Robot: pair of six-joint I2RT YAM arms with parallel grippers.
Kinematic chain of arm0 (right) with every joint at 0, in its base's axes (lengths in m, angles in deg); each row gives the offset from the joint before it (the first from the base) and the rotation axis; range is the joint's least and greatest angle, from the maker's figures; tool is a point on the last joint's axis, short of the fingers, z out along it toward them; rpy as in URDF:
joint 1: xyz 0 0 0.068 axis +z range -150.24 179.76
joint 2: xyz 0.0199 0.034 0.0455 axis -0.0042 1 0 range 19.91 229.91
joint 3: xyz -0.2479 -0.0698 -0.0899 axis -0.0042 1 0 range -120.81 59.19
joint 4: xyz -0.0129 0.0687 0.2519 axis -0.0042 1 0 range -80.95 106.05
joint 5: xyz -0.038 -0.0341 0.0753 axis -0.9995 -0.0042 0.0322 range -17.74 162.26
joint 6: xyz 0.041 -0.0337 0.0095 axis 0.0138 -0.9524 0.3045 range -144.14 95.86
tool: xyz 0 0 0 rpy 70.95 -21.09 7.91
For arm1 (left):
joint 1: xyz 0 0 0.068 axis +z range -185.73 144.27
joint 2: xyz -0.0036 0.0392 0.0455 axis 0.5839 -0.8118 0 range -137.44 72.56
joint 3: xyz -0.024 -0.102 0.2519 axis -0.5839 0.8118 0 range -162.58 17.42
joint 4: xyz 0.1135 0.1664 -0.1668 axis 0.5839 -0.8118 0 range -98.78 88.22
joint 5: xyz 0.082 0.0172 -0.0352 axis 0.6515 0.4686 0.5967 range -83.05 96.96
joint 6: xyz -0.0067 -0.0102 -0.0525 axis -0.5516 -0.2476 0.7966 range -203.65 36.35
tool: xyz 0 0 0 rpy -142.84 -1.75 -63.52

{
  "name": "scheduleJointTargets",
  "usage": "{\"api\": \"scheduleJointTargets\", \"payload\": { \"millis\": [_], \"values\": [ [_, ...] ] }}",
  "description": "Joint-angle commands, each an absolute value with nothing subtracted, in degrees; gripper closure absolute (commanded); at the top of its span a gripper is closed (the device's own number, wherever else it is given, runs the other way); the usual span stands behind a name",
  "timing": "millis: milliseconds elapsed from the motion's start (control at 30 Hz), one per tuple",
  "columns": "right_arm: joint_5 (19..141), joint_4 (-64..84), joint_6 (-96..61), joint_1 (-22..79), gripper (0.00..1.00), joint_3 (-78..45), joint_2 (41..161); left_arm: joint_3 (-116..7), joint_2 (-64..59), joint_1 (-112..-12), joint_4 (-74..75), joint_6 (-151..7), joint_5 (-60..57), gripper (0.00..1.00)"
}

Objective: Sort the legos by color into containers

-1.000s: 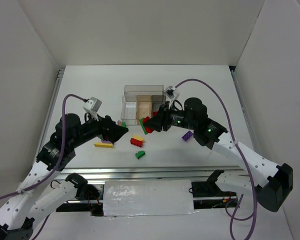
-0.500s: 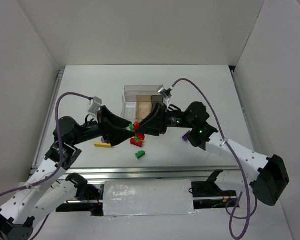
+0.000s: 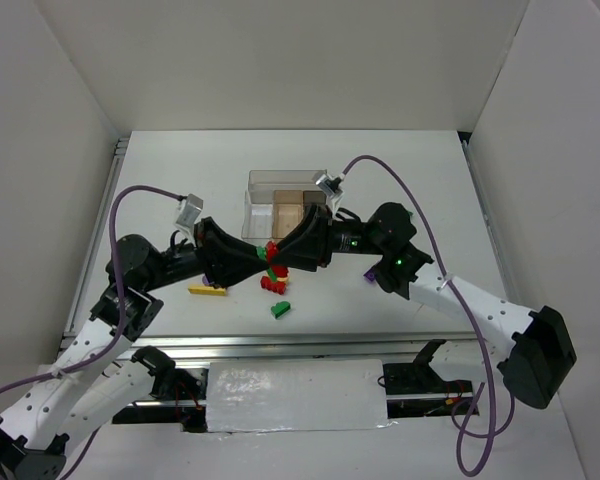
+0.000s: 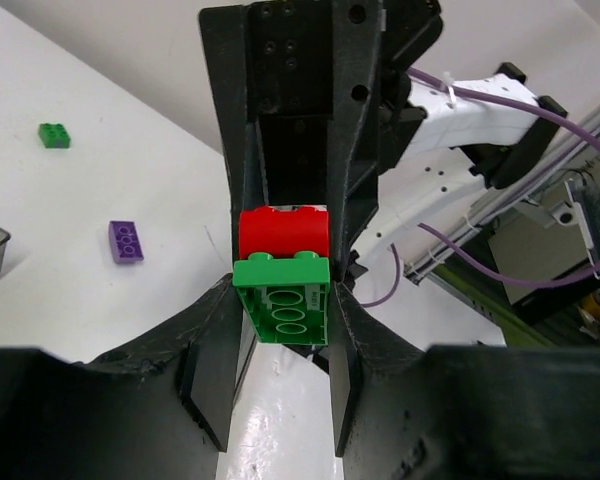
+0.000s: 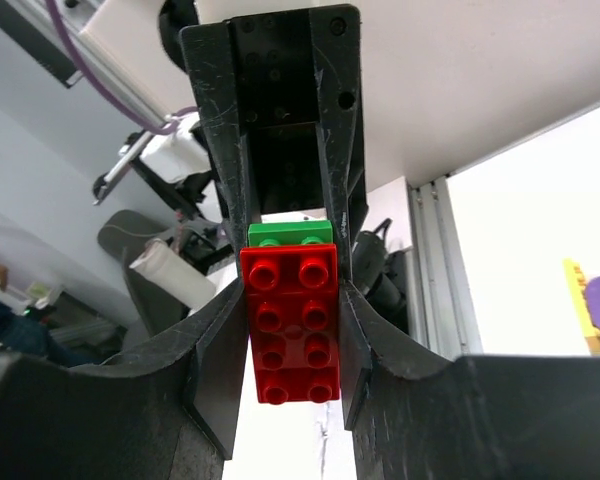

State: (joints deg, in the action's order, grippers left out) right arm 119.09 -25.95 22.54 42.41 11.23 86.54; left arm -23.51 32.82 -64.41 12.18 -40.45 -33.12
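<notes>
The bricks are joined and the tan compartment (image 3: 286, 213) is below and outward. I should pull the green brick off with my left gripper next, move outward, lower the brick and release it.
Above the middle of the table my two grippers meet tip to tip, with a red lego (image 3: 272, 247) and a green lego (image 3: 265, 268) stuck together between them. In the left wrist view my left gripper (image 4: 282, 305) is shut on the green brick (image 4: 282, 312), hollow underside toward the camera, with the red brick (image 4: 285, 232) beyond it. From the right wrist, my right gripper (image 5: 291, 300) is shut on the red brick (image 5: 291, 322), studs up, and the green one (image 5: 290, 233) shows behind. The containers (image 3: 285, 190) stand just behind the grippers.
On the table lie a red brick (image 3: 273, 285) with a yellow one (image 3: 283, 279) beside it, a green brick (image 3: 280, 309), a flat yellow piece (image 3: 206, 291) with a purple piece on it, and a purple brick (image 3: 372, 272) by the right arm.
My left arm swung right to the right gripper and its jaws closed from wide open onto the green brick. The right gripper shifted slightly left, still shut on the red brick.
</notes>
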Motion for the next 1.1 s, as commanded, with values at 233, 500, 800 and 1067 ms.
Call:
{"api": "scheduleJointTargets", "payload": {
  "millis": [233,500,800,1067],
  "values": [
    [114.81,-19.88,17.18,30.00,1.00,17.01,83.98,-26.61,34.42,-64.38,3.33,-48.22,-17.41,1.00],
    [72.46,17.71,7.24,29.38,0.96,-5.00,102.50,-31.97,31.52,-64.38,-12.67,-50.16,2.20,1.00],
    [64.18,27.94,5.13,27.80,0.89,-26.04,125.81,-34.26,25.55,-64.12,-11.72,-49.28,6.08,1.00],
    [65.58,29.09,5.39,26.04,0.31,-27.29,128.45,-35.58,18.52,-64.20,-6.44,-49.37,6.25,1.00]
  ]
}}
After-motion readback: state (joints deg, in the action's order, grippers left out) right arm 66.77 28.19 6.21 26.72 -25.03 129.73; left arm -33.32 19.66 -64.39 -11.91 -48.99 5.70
